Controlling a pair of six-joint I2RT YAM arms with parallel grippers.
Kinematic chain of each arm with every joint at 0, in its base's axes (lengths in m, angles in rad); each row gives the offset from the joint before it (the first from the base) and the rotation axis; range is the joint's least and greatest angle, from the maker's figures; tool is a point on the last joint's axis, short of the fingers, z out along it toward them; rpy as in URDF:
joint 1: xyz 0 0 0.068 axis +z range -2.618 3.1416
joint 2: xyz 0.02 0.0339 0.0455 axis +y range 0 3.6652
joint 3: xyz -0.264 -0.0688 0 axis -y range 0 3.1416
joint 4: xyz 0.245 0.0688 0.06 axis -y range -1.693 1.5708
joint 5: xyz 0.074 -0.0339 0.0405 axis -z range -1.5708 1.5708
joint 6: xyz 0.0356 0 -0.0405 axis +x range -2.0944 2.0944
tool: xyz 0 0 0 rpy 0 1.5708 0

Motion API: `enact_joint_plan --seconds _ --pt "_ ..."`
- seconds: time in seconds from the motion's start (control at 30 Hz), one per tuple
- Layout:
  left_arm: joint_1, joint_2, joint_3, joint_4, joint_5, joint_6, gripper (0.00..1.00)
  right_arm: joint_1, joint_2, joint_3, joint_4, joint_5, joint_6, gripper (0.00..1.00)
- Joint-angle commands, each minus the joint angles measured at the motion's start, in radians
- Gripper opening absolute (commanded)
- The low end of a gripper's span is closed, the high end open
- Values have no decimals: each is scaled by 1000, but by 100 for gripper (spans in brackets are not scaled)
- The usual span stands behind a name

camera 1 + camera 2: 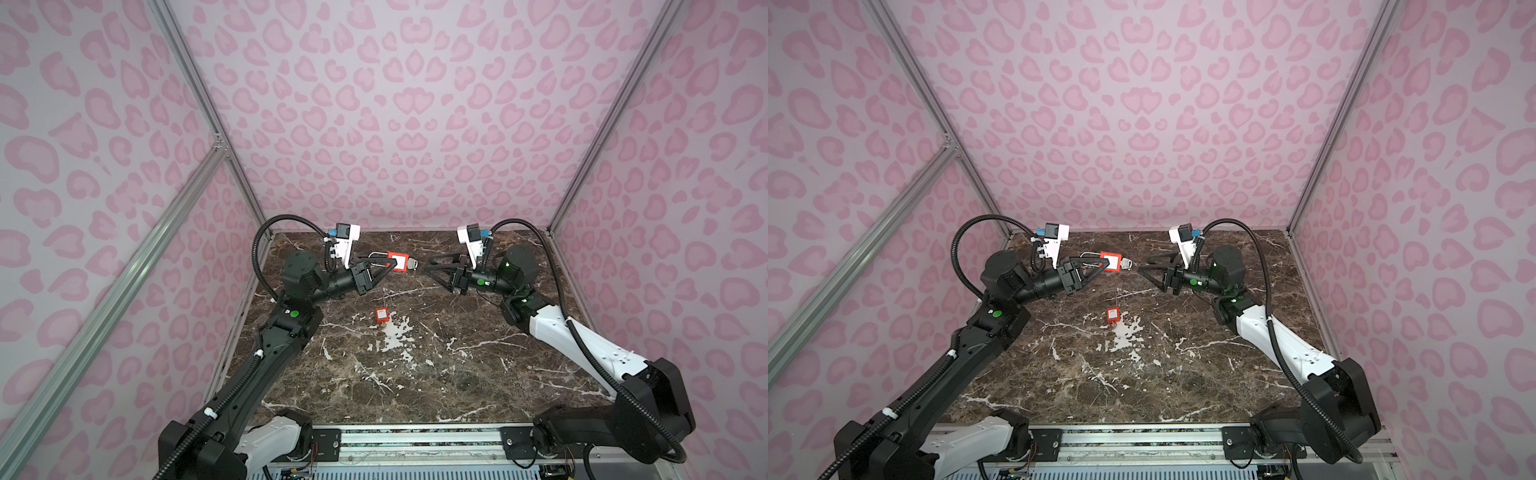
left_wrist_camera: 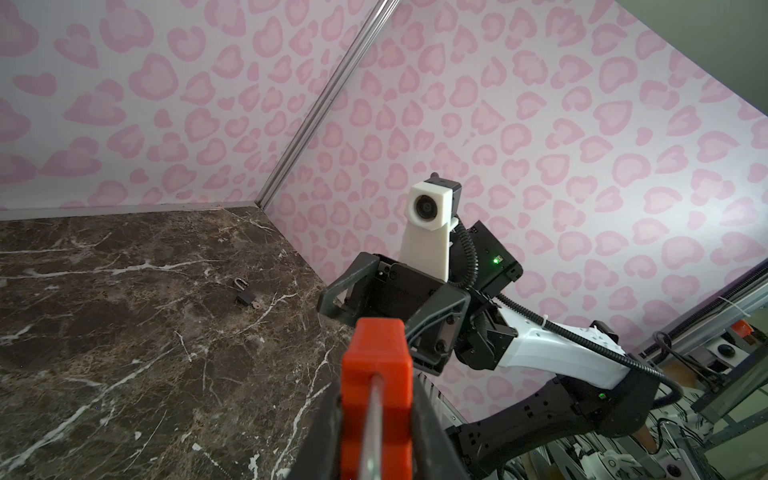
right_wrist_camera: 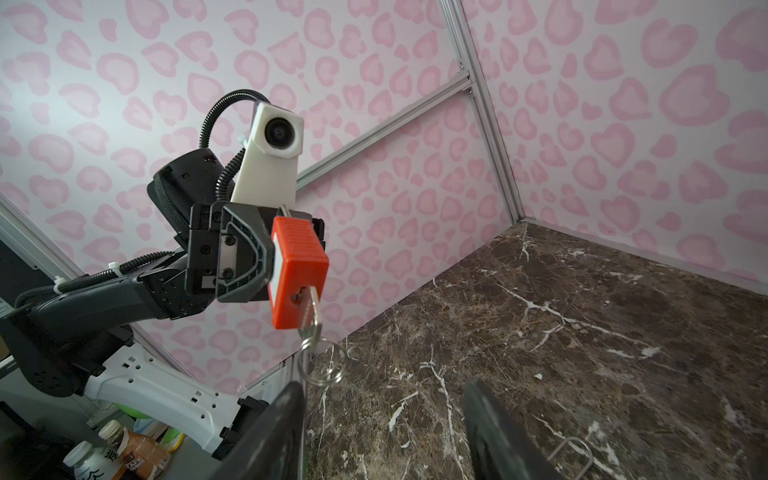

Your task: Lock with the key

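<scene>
Next I need to advance my open right gripper toward the padlock and close on the key's head (image 1: 412,263) (image 3: 310,316), which juts from the padlock across a short gap.
In both top views my left gripper (image 1: 388,264) (image 1: 1103,264) is shut on a red padlock (image 1: 395,262) (image 1: 1111,263), held sideways above the marble table (image 1: 415,374). Its silver shackle (image 2: 372,424) runs back between the left fingers, and the red body (image 2: 376,365) shows at the lower middle of the left wrist view. A silver key (image 1: 411,263) (image 3: 309,313) sits in the padlock's keyhole, with a key ring (image 3: 328,368) hanging from it. My right gripper (image 1: 427,266) (image 3: 382,432) is open, facing the key a short way off. Nothing is between its fingers.
A small red block (image 1: 381,315) (image 1: 1113,316) lies mid-table. A small dark padlock (image 2: 244,293) with its own key lies on the table near the back. A bare metal loop (image 3: 573,453) shows near the right fingers. Pink patterned walls and aluminium posts (image 1: 232,145) enclose the table.
</scene>
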Motion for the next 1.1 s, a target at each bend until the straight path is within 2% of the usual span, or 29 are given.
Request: enact_joint_plan --seconds 0.0,0.43,0.57,0.67,1.07 --pt "-1 0 6 51 13 -2 4 -1 26 15 20 -35 31 60" --pt "-1 0 4 45 12 -3 4 8 106 48 316 -55 292 52" --pt "-1 5 6 46 12 -3 3 14 120 50 367 -68 349 41" --pt "-1 7 6 45 13 -2 4 19 129 48 396 -76 379 35" --pt "0 6 5 45 13 -3 4 58 161 61 405 -93 395 26"
